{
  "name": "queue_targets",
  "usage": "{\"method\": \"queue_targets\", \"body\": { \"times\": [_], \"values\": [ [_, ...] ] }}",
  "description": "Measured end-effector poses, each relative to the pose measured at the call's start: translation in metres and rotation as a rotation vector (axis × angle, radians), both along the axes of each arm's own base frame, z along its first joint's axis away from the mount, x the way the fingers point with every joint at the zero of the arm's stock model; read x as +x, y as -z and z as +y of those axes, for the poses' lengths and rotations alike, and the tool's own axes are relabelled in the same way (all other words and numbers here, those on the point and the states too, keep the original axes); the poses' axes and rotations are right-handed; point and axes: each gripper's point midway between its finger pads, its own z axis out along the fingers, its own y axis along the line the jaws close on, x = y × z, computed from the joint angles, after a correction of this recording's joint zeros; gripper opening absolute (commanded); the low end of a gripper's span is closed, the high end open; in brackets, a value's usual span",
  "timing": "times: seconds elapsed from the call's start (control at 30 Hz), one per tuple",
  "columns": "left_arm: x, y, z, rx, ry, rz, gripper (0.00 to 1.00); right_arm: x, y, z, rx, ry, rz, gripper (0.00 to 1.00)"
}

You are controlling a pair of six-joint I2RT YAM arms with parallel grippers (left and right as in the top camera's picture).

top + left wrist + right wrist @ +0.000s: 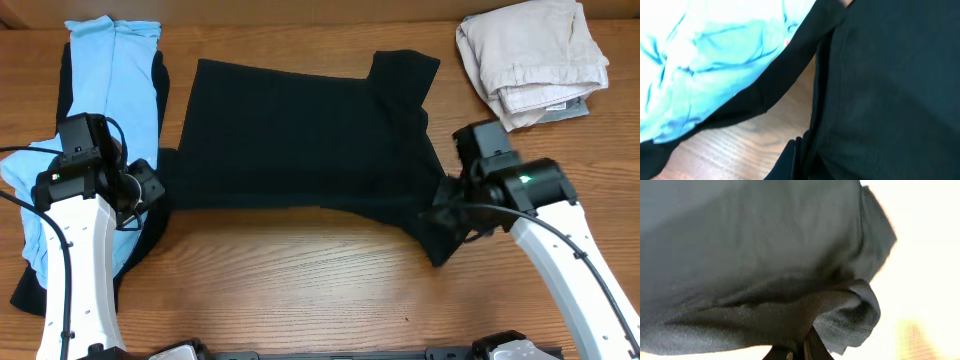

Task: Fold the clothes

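The left gripper will next carry the pinched lower edge outward over the black garment (190, 137) (836, 80) and let go of it there, since the cloth farther outward lies spread flat.
A plain black garment (300, 135) lies spread across the middle of the wooden table. My left gripper (160, 192) is shut on its left lower edge; the left wrist view shows black cloth (880, 90) pinched at the fingers (797, 160). My right gripper (445, 205) is shut on the garment's right lower corner; the right wrist view shows the cloth (740, 255) bunched at the fingertips (802, 347). No white label shows. A light blue garment (110, 90) lies on another black one (40, 280) at the left.
A folded beige garment (535, 60) sits at the back right corner. Bare wooden table (300, 280) lies in front of the black garment. The light blue cloth (695, 65) fills the upper left of the left wrist view.
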Motion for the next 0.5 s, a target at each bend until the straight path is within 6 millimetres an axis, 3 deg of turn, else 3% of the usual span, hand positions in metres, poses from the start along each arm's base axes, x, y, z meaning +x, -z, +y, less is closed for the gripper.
{"method": "queue_targets", "body": {
  "times": [0.13,0.27,0.5],
  "values": [
    [0.011,-0.004,0.0,0.01,0.009,-0.046,0.04,0.034,0.001,-0.002,-0.003,-0.058,-0.103,0.04],
    [0.026,-0.008,-0.003,0.025,0.033,-0.094,0.04,0.058,0.014,-0.003,-0.026,-0.104,-0.13,0.04],
    [0.065,0.015,-0.009,0.045,0.08,-0.124,0.04,0.079,0.042,-0.006,-0.065,-0.126,-0.108,0.04]
  ]
}}
